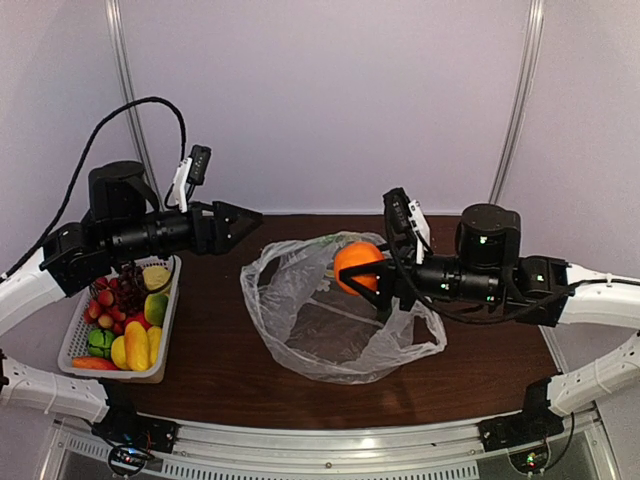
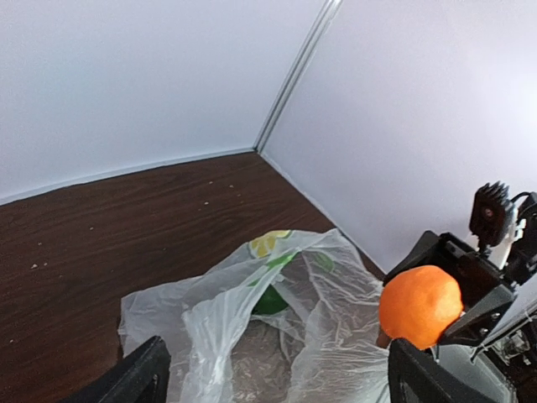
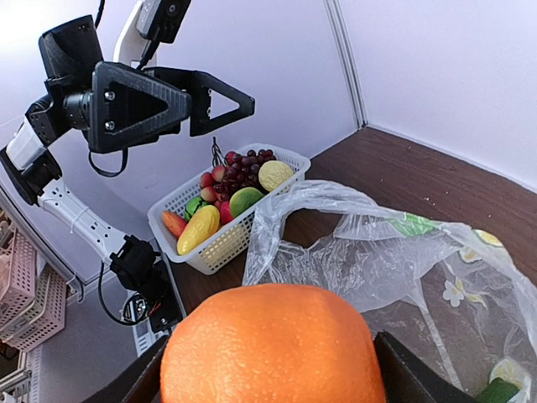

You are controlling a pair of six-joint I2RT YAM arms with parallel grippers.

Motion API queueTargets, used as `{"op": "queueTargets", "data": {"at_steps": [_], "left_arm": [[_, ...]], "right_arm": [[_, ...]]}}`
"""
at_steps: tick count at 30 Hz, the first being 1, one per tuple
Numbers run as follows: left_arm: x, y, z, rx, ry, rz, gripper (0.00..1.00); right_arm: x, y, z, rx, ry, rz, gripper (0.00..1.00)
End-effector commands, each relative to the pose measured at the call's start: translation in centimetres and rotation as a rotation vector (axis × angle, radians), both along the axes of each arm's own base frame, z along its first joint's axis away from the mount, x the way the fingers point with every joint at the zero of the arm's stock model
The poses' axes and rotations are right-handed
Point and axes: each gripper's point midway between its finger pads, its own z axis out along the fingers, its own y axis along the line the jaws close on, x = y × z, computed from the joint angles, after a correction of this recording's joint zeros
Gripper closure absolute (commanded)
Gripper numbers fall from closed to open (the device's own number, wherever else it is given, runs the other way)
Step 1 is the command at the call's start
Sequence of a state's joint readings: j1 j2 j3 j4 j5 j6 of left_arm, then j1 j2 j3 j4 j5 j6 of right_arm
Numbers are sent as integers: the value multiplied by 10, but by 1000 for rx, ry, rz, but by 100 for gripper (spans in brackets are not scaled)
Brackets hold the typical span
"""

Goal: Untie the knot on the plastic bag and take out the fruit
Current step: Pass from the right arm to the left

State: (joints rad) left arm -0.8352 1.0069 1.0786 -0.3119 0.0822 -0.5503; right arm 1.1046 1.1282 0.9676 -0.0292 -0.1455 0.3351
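My left gripper moves across onto the orange's free side (image 1: 346, 262) (image 2: 404, 304) next, since the orange sits to its right in the top view, between my right gripper's fingers.
An orange (image 1: 355, 262) sits between the fingers of my right gripper (image 1: 362, 272), which is shut on it and holds it above the plastic bag (image 1: 300, 330). The orange (image 3: 268, 336) fills the bottom of the right wrist view. The clear bag (image 2: 336, 336) lies crumpled on the table with its mouth gaping, and a green lime (image 2: 273, 300) shows inside. No knot is in view. My left gripper (image 1: 255, 217) hovers left of the bag, open and with nothing held. Its fingers (image 2: 138, 374) stand wide apart over the bag.
A white slotted basket (image 1: 70, 345) at the left table edge holds several fruits, among them grapes, a yellow mango and a green one; its rim (image 3: 168, 214) also shows from the right wrist. White walls close the back and right.
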Motion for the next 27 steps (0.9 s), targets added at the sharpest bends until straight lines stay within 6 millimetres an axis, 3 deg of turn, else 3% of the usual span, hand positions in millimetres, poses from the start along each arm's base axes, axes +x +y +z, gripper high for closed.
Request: {"op": "queueTargets", "data": {"at_steps": [1, 6, 12, 27], "left_arm": [[-22, -34, 28, -142, 42, -196, 9], [-47, -71, 47, -241, 65, -343, 8], [-65, -109, 43, -255, 124, -456, 8], [-57, -142, 14, -270, 233, -495, 2]], "right_arm": [[9, -8, 8, -18, -101, -79, 24], [13, -12, 22, -26, -171, -135, 24], [14, -11, 30, -38, -220, -162, 24], [6, -1, 38, -43, -271, -158, 24]]}}
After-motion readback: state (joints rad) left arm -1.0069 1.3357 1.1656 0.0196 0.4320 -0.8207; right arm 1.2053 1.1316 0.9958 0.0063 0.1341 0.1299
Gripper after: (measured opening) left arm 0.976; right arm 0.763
